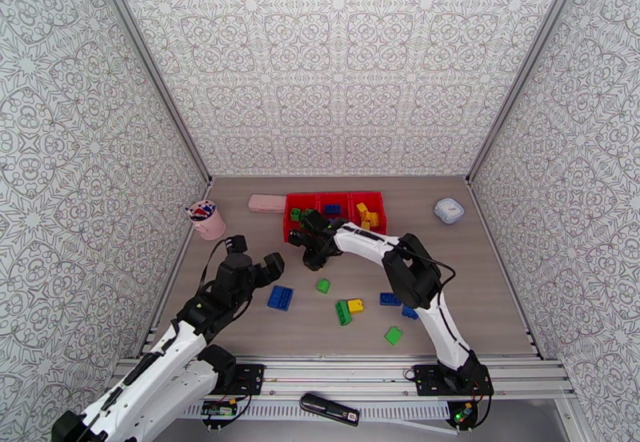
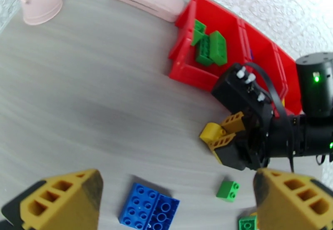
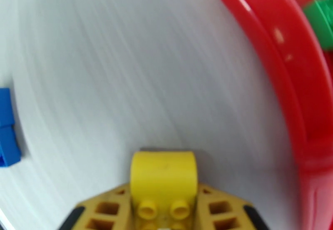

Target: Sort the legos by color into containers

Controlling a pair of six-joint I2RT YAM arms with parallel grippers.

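Note:
My right gripper moves up and outward past the middle bin next, over the bin with yellow legos, and releases the yellow lego there, since the colors match.
My right gripper (image 1: 309, 257) is shut on a yellow lego (image 3: 163, 176) low over the table, just in front of the left end of the red containers (image 1: 334, 197). The left wrist view shows that yellow lego (image 2: 211, 132) pinched between the right gripper's (image 2: 217, 138) fingers. Green legos (image 2: 210, 47) lie in the left bin, blue ones (image 1: 331, 210) in the middle and yellow ones (image 1: 367, 214) in the right. My left gripper (image 2: 179, 201) hangs open above a blue lego (image 2: 149, 208). Loose legos lie nearby: a small green one (image 1: 323, 285), a green-and-yellow pair (image 1: 348, 309), blue ones (image 1: 398, 304) and another green one (image 1: 393, 335).
A pink cup (image 1: 208, 219) stands at the left, with a pink flat case (image 1: 266, 203) beside the containers. A white round box (image 1: 449, 210) sits at the back right. Patterned walls close in the table on three sides.

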